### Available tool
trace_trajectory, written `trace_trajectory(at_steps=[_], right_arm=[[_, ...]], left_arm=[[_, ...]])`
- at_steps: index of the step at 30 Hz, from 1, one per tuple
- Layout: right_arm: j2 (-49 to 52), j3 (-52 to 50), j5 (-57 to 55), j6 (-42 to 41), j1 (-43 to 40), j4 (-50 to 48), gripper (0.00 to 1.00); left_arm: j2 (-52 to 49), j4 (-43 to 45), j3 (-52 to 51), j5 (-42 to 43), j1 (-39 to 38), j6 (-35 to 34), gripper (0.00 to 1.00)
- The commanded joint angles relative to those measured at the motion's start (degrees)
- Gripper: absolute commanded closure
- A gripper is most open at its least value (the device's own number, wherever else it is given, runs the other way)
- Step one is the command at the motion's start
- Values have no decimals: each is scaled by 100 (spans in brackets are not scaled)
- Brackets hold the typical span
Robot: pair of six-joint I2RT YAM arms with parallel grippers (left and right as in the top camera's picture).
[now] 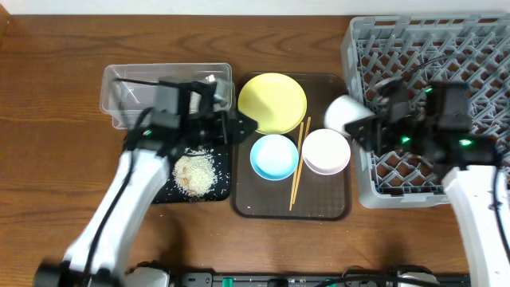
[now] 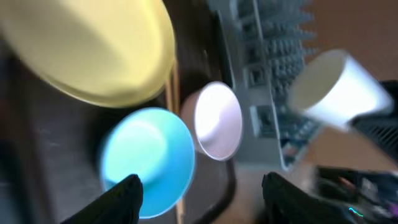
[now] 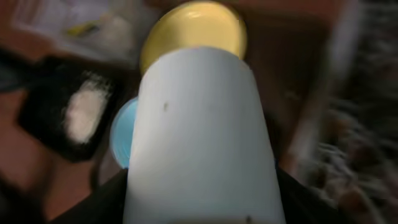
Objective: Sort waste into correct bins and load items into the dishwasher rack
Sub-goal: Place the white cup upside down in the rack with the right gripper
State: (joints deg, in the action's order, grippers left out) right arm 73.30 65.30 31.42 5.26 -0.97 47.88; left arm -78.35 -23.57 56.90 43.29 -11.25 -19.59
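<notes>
The right gripper will next move away from the brown tray to above the near part of the grey dishwasher rack and lower the cup [image 1: 347, 115] onto that part, because it is empty.
My right gripper [image 1: 368, 127] is shut on the small white cup [image 1: 347, 115], held on its side in the air between the brown tray and the grey dishwasher rack [image 1: 430, 48]. The cup fills the right wrist view [image 3: 202, 137]. My left gripper [image 1: 243, 125] is open and empty over the brown tray's left edge, near the yellow plate [image 1: 272, 102] and light blue bowl [image 1: 275, 156]. The white bowl [image 1: 326, 151] and chopsticks [image 1: 299, 163] lie on the tray. Rice [image 1: 195, 171] lies in the black tray [image 1: 163, 191]. The clear tub [image 1: 119, 88] is partly hidden by my left arm.
The brown serving tray [image 1: 319, 199] sits in the middle between the bins and the rack. In the left wrist view my open fingers [image 2: 202, 193] hang over the blue bowl [image 2: 149, 158], with the white bowl [image 2: 217, 121] and the cup [image 2: 339, 90] beyond.
</notes>
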Motion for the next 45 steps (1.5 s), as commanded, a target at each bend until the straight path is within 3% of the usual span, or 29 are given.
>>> trace_trajectory(at_steps=[1, 3, 8, 11, 27, 30, 31, 32, 33, 34, 39, 45], right_arm=[[-166, 697, -1329, -210, -234, 560, 74], [-164, 914, -1801, -385, -369, 973, 83], [-85, 935, -2868, -966, -649, 1572, 86], [109, 935, -3445, -1169, -824, 1816, 88], [1836, 876, -3547, -1252, -925, 1996, 90], [2061, 876, -3545, -1252, -925, 1971, 80], [2107, 876, -3539, -1252, -925, 1956, 68], [2138, 876, -3493, -1252, -922, 1937, 45], [2153, 876, -3414, -1252, -925, 1915, 11], [2153, 876, -3320, -1250, -922, 1904, 1], [2037, 933, -3176, -1250, -925, 1912, 1], [1576, 1427, -2533, -1139, -872, 1869, 1]], left_arm=[[695, -520, 35, -1744, 42, 590, 35], [1010, -951, 35, -2756, 42, 584, 35], [1314, -1644, 35, -4000, 42, 581, 35], [1314, -1786, 33, -4009, 42, 579, 35], [1307, -1794, 33, -3989, 42, 472, 34], [1307, -1794, 33, -3989, 42, 470, 34], [1307, -1794, 33, -3989, 42, 472, 34], [1307, -1794, 33, -3991, 42, 472, 34], [1307, -1794, 33, -3989, 42, 472, 34], [1307, -1794, 33, -3991, 42, 472, 34], [1307, -1801, 33, -3989, 42, 472, 33], [1307, -1851, 33, -3989, 42, 472, 19]])
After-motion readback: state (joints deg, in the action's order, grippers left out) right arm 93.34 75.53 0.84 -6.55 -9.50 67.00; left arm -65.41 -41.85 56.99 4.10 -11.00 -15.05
